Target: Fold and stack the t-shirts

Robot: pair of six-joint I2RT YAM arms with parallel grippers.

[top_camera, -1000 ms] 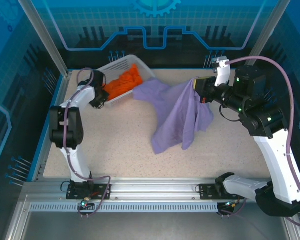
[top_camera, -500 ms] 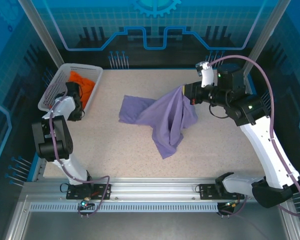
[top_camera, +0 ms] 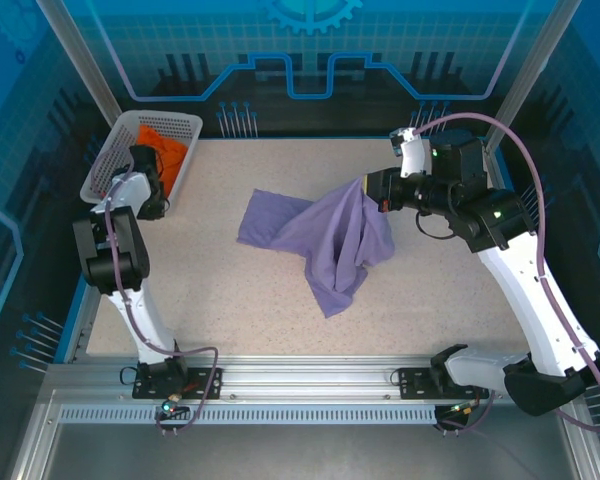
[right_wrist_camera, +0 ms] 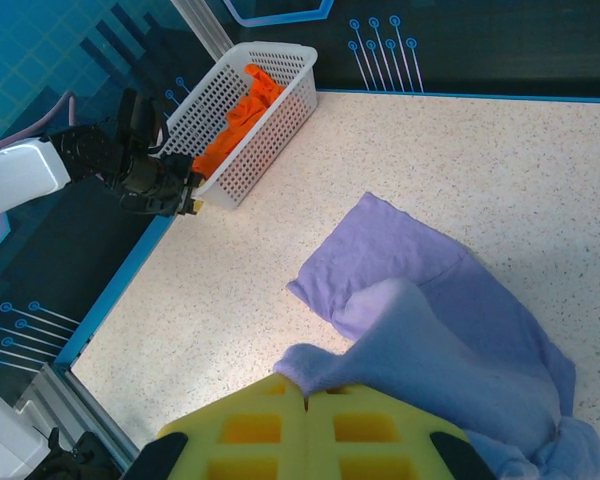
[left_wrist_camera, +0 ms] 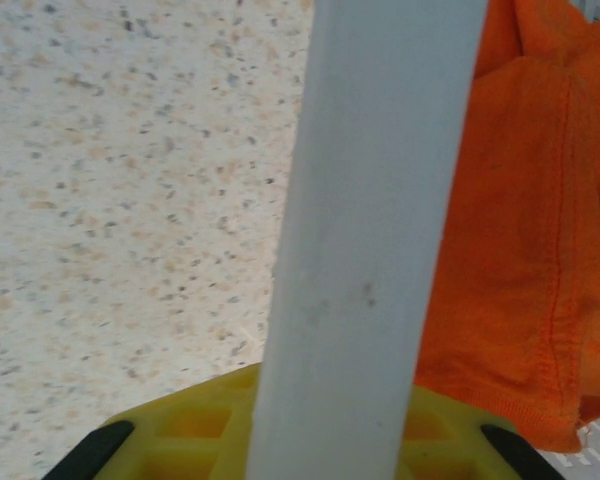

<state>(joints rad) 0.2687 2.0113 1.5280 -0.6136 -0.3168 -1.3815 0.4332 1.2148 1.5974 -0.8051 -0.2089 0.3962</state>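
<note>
I should next lower my right gripper outward, away from the basket (top_camera: 115,160), to spread the crumpled shirt, and let go of the raised edge. Bare tabletop lies below and outward.
The lavender-purple t-shirt (top_camera: 320,235) lies crumpled mid-table, one edge lifted off the surface. My right gripper (top_camera: 372,190) is shut on that raised edge; in the right wrist view the yellow fingers (right_wrist_camera: 306,392) pinch a fold of the purple cloth (right_wrist_camera: 450,320). The bright orange t-shirt (top_camera: 165,148) is bunched inside the white mesh basket (top_camera: 115,160) at the back left corner. My left gripper (top_camera: 152,200) is shut on the basket's rim (left_wrist_camera: 370,230), which runs between its yellow fingers, with orange cloth (left_wrist_camera: 520,220) just to the right.
The basket (right_wrist_camera: 270,120) stands against the table's left blue edge (top_camera: 80,290) and near the back wall. Bare speckled tabletop (top_camera: 220,300) lies between the basket and the purple shirt and along the front. The metal rail (top_camera: 310,385) runs along the near edge.
The left gripper has dragged the basket from the back middle to the back left corner, then nudged it a bit farther back. The right gripper carried the purple shirt's edge leftward and now holds still.
</note>
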